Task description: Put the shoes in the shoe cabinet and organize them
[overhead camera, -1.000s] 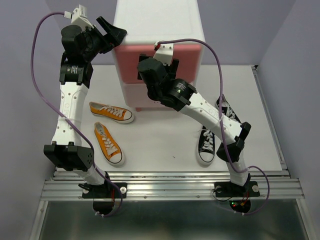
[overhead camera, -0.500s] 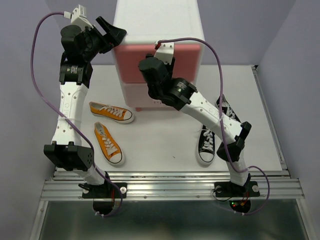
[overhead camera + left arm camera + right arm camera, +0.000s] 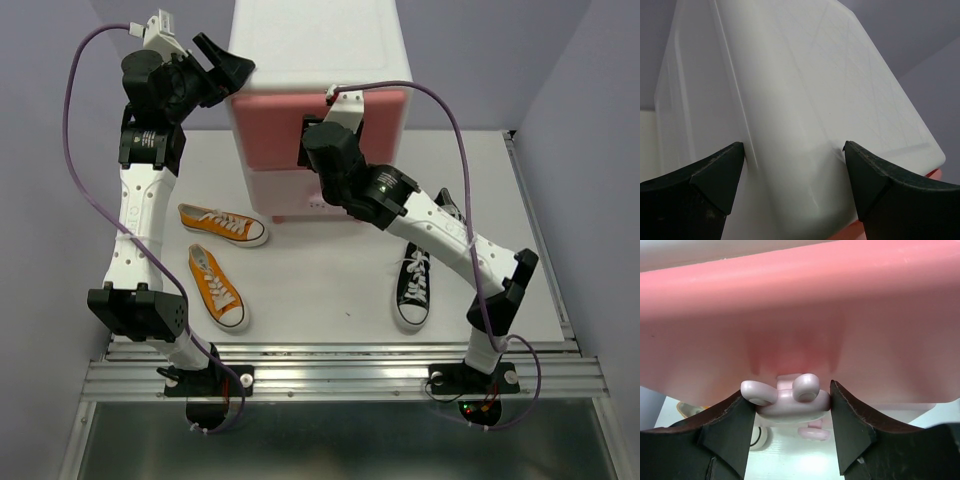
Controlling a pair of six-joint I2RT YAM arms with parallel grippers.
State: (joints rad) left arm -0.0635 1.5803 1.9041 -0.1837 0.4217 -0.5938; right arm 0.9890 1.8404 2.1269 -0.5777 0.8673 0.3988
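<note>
The upper drawer is shut in the cabinet. The right gripper pulls the bunny knob (image 3: 792, 402) back toward my base next, tilting as it comes, then opens.
The white shoe cabinet (image 3: 315, 45) stands at the back of the table. Its darker pink upper drawer (image 3: 270, 125) sits above the paler lower drawer (image 3: 275, 190). My right gripper (image 3: 326, 128) is shut on the upper drawer's bunny knob (image 3: 786, 399), with a finger on each side. My left gripper (image 3: 222, 72) is open, its fingers straddling the cabinet's top left corner (image 3: 790, 125). Two orange shoes (image 3: 222, 224) (image 3: 216, 287) lie left of the cabinet. One black shoe (image 3: 413, 285) lies at the right, and the other (image 3: 458, 228) is partly hidden behind my right arm.
The lower drawer's knob (image 3: 812, 432) shows just below the gripped one. Purple walls close in on both sides. A metal rail (image 3: 340, 365) runs along the table's near edge by the arm bases.
My right wrist has shifted right along the upper drawer front to its middle, and the right elbow has swung outward to the right. The left arm and the shoes have not moved.
</note>
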